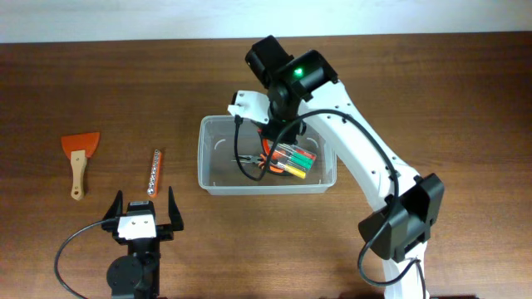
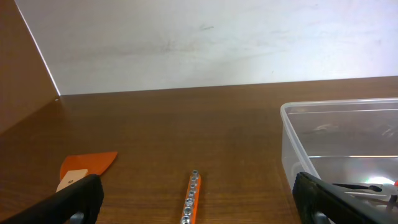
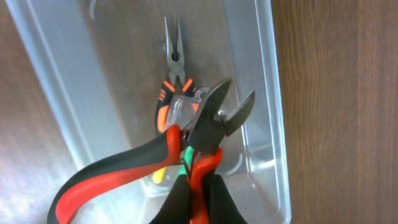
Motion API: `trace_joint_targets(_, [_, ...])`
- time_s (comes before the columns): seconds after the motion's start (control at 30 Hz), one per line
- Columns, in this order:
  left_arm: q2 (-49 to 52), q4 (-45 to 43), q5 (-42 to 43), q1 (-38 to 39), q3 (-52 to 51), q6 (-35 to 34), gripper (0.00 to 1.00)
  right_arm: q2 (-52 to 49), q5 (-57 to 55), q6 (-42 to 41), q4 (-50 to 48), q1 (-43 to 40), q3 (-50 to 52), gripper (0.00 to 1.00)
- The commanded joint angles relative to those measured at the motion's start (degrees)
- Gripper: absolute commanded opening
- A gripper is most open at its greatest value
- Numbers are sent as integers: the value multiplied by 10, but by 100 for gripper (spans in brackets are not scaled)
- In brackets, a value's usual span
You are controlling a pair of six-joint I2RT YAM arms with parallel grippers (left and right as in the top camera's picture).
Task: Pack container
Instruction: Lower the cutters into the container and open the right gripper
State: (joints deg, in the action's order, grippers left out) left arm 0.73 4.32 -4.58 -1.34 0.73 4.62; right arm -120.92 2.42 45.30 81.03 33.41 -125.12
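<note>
My right gripper next moves the cutters, still held high, down onto the orange handles of the needle-nose pliers in the container and lets them go.
The clear plastic container [image 1: 320, 184] sits mid-table; it also shows in the left wrist view [image 2: 292, 134] and the right wrist view [image 3: 273, 106]. Inside lie orange-handled needle-nose pliers [image 3: 174, 68] and a set of coloured screwdrivers [image 1: 295, 159]. My right gripper [image 3: 199, 193] is shut on one red-and-black handle of the diagonal cutters [image 3: 214, 121], holding them above the container. My left gripper [image 1: 141, 218] is open and empty near the front edge, in front of an orange socket rail [image 1: 154, 170], which also shows in the left wrist view [image 2: 190, 198].
An orange scraper with a wooden handle [image 1: 79, 158] lies at the left, also seen in the left wrist view [image 2: 84, 167]. The right arm reaches over the container from the front right.
</note>
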Motion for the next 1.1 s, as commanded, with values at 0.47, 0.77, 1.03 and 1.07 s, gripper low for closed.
trace_joint_targets(0.47, [-4,0,-2,2,-2,-7,99,11,47,23,-94,0,137,4])
trace_joint_targets(0.77, [-4,0,-2,2,-2,-7,99,-10,47,-3,-125,0,156,4])
trace_joint_targets(1.03, [-4,0,-2,2,-2,-7,99,-40,47,-8,-134,-1,156,4])
trace_joint_targets(1.07, [-4,0,-2,2,-2,-7,99,-42,47,-9,-134,-1,156,5])
